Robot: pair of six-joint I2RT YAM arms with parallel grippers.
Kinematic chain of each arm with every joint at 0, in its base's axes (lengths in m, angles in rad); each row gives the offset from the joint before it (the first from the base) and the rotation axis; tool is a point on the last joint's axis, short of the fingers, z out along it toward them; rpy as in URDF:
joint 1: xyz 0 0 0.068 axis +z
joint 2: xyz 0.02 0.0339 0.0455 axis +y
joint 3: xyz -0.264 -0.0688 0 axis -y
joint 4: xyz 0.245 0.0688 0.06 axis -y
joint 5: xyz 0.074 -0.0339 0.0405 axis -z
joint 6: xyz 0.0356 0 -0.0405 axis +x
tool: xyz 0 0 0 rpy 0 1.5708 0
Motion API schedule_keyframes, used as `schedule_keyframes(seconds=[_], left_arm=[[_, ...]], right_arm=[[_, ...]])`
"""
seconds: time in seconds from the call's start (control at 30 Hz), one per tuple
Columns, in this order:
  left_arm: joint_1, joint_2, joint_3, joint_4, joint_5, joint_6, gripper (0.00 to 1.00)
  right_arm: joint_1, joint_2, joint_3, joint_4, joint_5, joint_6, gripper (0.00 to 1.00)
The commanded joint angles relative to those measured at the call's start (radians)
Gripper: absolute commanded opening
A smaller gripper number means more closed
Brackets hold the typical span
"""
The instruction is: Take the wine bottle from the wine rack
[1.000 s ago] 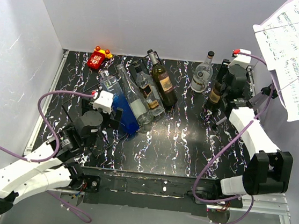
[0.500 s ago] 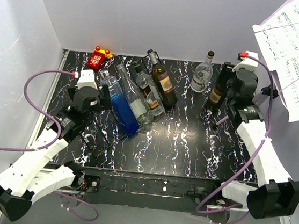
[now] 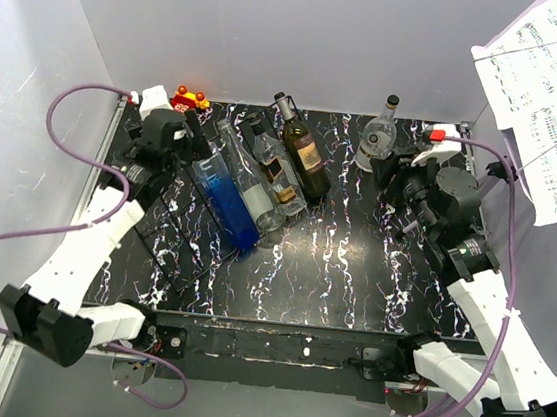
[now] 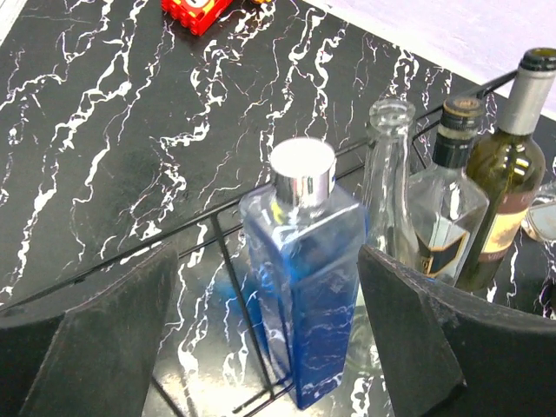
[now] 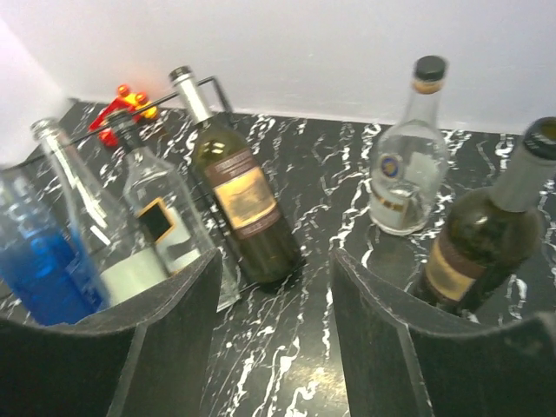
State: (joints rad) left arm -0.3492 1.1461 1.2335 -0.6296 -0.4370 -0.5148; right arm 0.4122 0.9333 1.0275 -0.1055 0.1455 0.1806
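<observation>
I will move my left gripper over the blue bottle and down around the silver cap [image 3: 201,163] [image 4: 301,170], because that cap is clear of the clear bottle next to it.
The wine rack [image 4: 233,287] is a thin black wire frame at the table's back left. Several bottles lean on it: a blue square bottle [image 3: 227,201] with a silver cap [image 4: 301,170], a tall clear bottle [image 3: 245,175], a clear bottle with a black label [image 3: 274,173], and a dark green wine bottle with a tan label [image 3: 305,154]. The wine bottle also shows in the right wrist view [image 5: 248,208]. My left gripper [image 3: 192,150] is open and empty, just left of the blue bottle's neck [image 4: 261,347]. My right gripper [image 3: 402,187] is open and empty, facing the rack from the right [image 5: 274,347].
A round clear bottle [image 3: 377,137] stands at the back. A dark bottle [image 5: 478,252] stands just right of my right fingers. A small red toy [image 3: 183,98] sits in the back left corner. Sheet music [image 3: 554,89] hangs over the right side. Grey walls enclose the table.
My left arm has swung from the near left to the back left, up to the bottle necks. My right gripper has come nearer and turned left toward the rack.
</observation>
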Motion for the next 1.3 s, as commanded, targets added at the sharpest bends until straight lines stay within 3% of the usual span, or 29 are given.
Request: schedule_keyframes(seconds=[0.0, 0.47, 0.63, 0.83, 1.1, 1.27], left_arm=[[0.007, 0.095, 0.092, -0.028, -0.049, -0.057, 0.84], [0.006, 0.188, 0.089, -0.022, -0.049, -0.194, 0.81], [-0.019, 0.276, 0.191, -0.185, -0.135, -0.355, 0.86], [-0.083, 0.308, 0.248, -0.248, -0.233, -0.406, 0.94], [-0.116, 0.359, 0.280, -0.321, -0.299, -0.485, 0.94], [-0.146, 0.452, 0.360, -0.427, -0.364, -0.557, 0.87]], right_arm=[[0.053, -0.040, -0.030, 0.015, -0.029, -0.001, 0.60], [0.092, -0.048, -0.083, 0.035, -0.110, -0.003, 0.62], [0.096, -0.050, -0.092, 0.040, -0.107, -0.004, 0.62], [0.099, -0.074, -0.116, 0.036, -0.098, -0.020, 0.62], [0.099, -0.090, -0.133, 0.033, -0.083, -0.029, 0.62], [0.097, -0.096, -0.133, 0.033, -0.084, -0.032, 0.62]])
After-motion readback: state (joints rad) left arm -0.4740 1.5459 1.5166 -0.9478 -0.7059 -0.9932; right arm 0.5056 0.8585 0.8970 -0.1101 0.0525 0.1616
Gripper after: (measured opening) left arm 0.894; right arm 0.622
